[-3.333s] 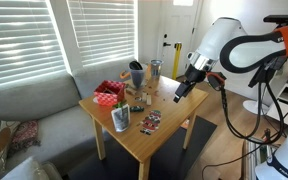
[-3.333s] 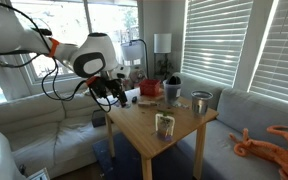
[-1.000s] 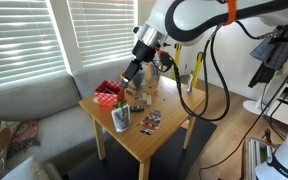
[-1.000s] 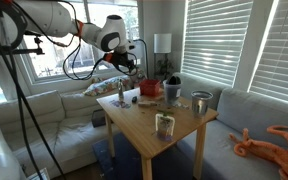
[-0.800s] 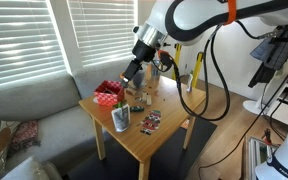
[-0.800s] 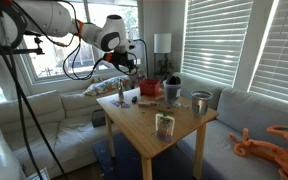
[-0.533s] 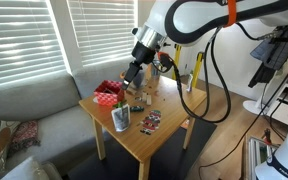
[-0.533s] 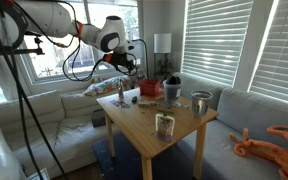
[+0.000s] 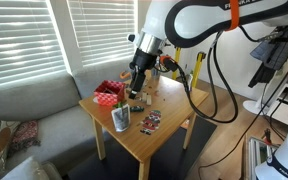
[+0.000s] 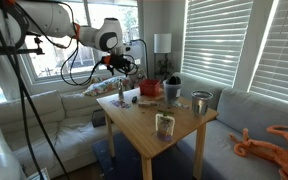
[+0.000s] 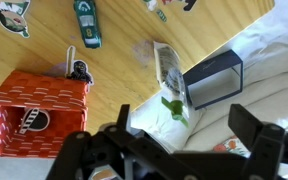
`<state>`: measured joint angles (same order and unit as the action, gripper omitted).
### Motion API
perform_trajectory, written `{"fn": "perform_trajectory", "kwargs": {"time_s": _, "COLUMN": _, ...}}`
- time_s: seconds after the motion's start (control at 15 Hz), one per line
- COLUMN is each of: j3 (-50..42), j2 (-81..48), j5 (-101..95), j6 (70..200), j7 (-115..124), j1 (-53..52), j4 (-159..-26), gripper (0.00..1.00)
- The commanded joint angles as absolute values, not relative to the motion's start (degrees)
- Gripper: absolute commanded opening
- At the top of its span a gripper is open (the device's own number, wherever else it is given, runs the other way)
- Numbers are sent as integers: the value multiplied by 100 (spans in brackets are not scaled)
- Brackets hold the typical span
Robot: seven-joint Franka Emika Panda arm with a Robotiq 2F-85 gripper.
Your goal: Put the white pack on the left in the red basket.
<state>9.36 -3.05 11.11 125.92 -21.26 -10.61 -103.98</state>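
The gripper turns next, since the white pack [image 9: 120, 118] below stands at an angle to its open fingers, then lowers around the pack's green-marked top to close.
The white pack [image 9: 120, 118] is a small whitish-grey pouch with green markings. It stands near the table edge beside the red basket [image 9: 109, 97], and shows in both exterior views [image 10: 165, 124]. In the wrist view the pack [image 11: 169, 70] sits at the table's edge, with the white-speckled red basket [image 11: 39, 112] to its left. My gripper [image 9: 135, 90] hangs above the table, open and empty, and apart from the pack. It also shows in an exterior view [image 10: 123, 64]. In the wrist view my gripper's [image 11: 184, 113] dark fingers frame the area just below the pack.
A dark cup [image 9: 136, 72] and a metal cup [image 9: 155, 68] stand at the table's back. A flat red-patterned packet [image 9: 150, 122] lies near the front. Small items [image 11: 87, 22] lie by the basket. A dark blue box [image 11: 212, 78] and sofa cushions lie beyond the table edge.
The arm swung in from beside the table to above it. In the last second the gripper came down a little toward the tabletop. It stays open.
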Motion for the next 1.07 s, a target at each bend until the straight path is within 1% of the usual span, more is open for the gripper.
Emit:
{"fn": "perform_trajectory", "kwargs": {"time_s": 0.0, "j3": 1025, "j2": -459, "j5": 1031, "j6": 12088, "j7": -2702, "j1": -1031, "j4": -10045, "gripper": 100}}
{"fn": "perform_trajectory", "kwargs": {"time_s": 0.2, "j3": 1037, "j2": -550, "j5": 837, "j6": 11721, "j7": -3144, "j1": -1027, "j4": -9915, "gripper": 100}}
{"fn": "perform_trajectory", "kwargs": {"time_s": 0.6, "j3": 1081, "j2": -954, "j5": 643, "j6": 12627, "j7": -3842, "j1": -1015, "j4": -9867, "gripper": 100}}
{"fn": "perform_trajectory", "kwargs": {"time_s": 0.8, "j3": 1179, "j2": -1272, "j5": 811, "j6": 12504, "j7": -4186, "j1": -989, "j4": -9595, "gripper": 99}}
{"fn": "perform_trajectory", "kwargs": {"time_s": 0.93, "j3": 1244, "j2": -1447, "j5": 858, "j6": 12297, "j7": -4284, "j1": -975, "j4": -9423, "gripper": 74}}
{"fn": "perform_trajectory", "kwargs": {"time_s": 1.0, "j3": 1278, "j2": -1509, "j5": 864, "j6": 12254, "j7": -4342, "j1": -969, "j4": -9362, "gripper": 71}}
